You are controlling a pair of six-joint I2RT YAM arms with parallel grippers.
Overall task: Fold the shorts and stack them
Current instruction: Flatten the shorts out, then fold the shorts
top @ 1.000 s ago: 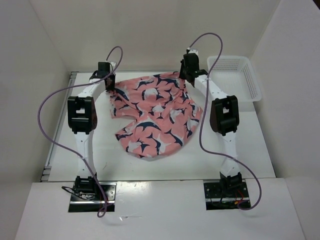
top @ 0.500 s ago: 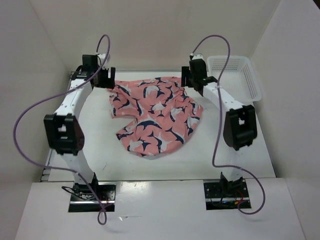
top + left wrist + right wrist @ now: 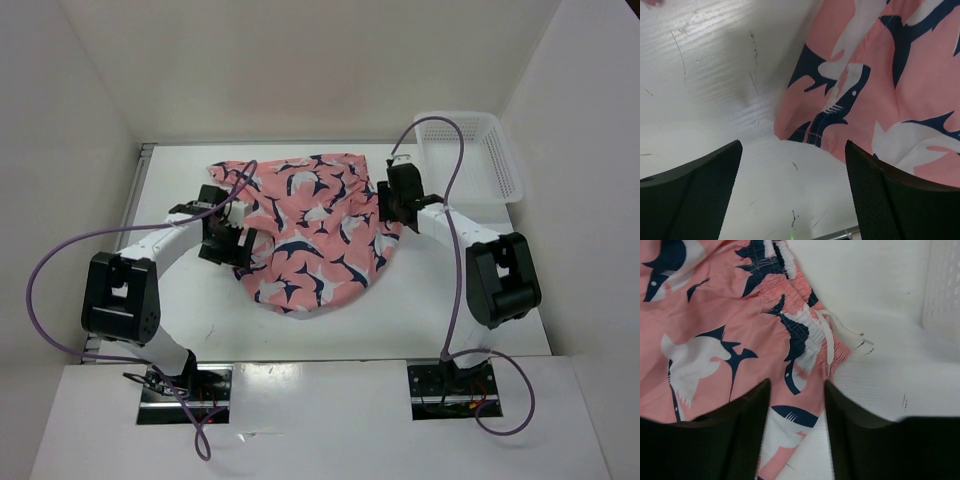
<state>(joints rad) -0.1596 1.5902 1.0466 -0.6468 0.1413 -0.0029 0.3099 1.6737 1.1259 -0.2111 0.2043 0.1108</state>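
Observation:
My right gripper should move down onto the edge of the shorts' gathered waistband beside the white drawstring (image 3: 827, 337), because the open fingers are still above the fabric, short of the waistband's end.
The salmon-pink shorts (image 3: 310, 225) with navy and white fish lie spread flat mid-table. My left gripper (image 3: 228, 245) is low at their left edge, open. In the left wrist view the bare table lies between its fingers (image 3: 900, 200), and the hem corner (image 3: 805, 131) sits just ahead of them. My right gripper (image 3: 392, 205) is at the shorts' right edge. Its jaws (image 3: 797, 430) stand apart over the fabric edge near the gathered waistband and white drawstring (image 3: 827, 337), gripping nothing.
A white mesh basket (image 3: 470, 155) stands at the far right corner, its wall (image 3: 945, 290) close beside the right gripper. White walls enclose the table on three sides. Purple cables loop over both arms.
Both grippers let go of the shorts' far edge and opened. They came nearer, the left to the left hem, the right also lower, to the right waistband side. The shorts now lie flat.

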